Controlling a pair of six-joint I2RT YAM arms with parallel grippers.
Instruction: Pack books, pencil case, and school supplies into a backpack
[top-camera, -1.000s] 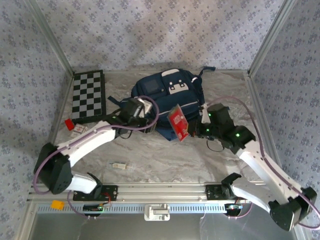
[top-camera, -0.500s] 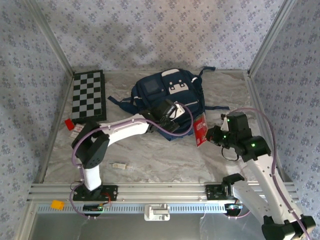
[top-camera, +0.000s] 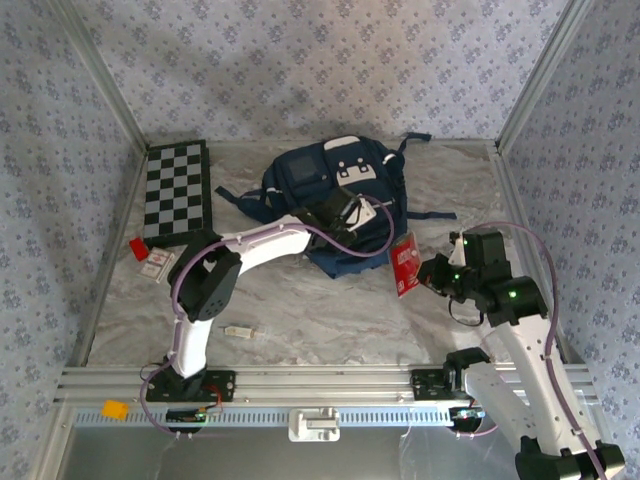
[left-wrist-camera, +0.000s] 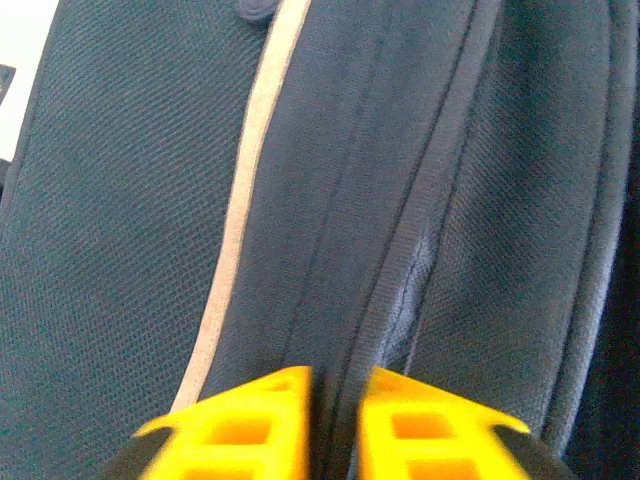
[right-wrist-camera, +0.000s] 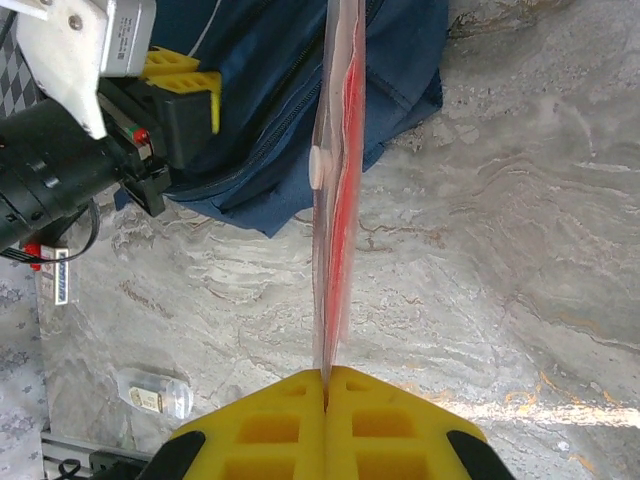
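The backpack's zip opening lies outward of my right gripper, so my gripper should carry the pencil case outward and sideways over it next and release the pencil case.
The navy backpack lies at the back middle of the table. My left gripper reaches over its front, and in the left wrist view it is shut on a fold of backpack fabric beside the zip seam. To the right, my right gripper is shut on the red pencil case, held above the table just clear of the bag. The right wrist view shows that gripper pinching the pencil case edge-on. A small clear plastic bottle with a label lies near the front left. The books are out of view.
A chequered board lies at the back left, with a tiny red block and white card in front of it. An aluminium rail runs along the near edge. Patterned walls close the sides and back.
My left arm has stretched farther right across the backpack and its jaws have shut on the fabric. My right gripper has drawn the pencil case rightward, away from the bag.
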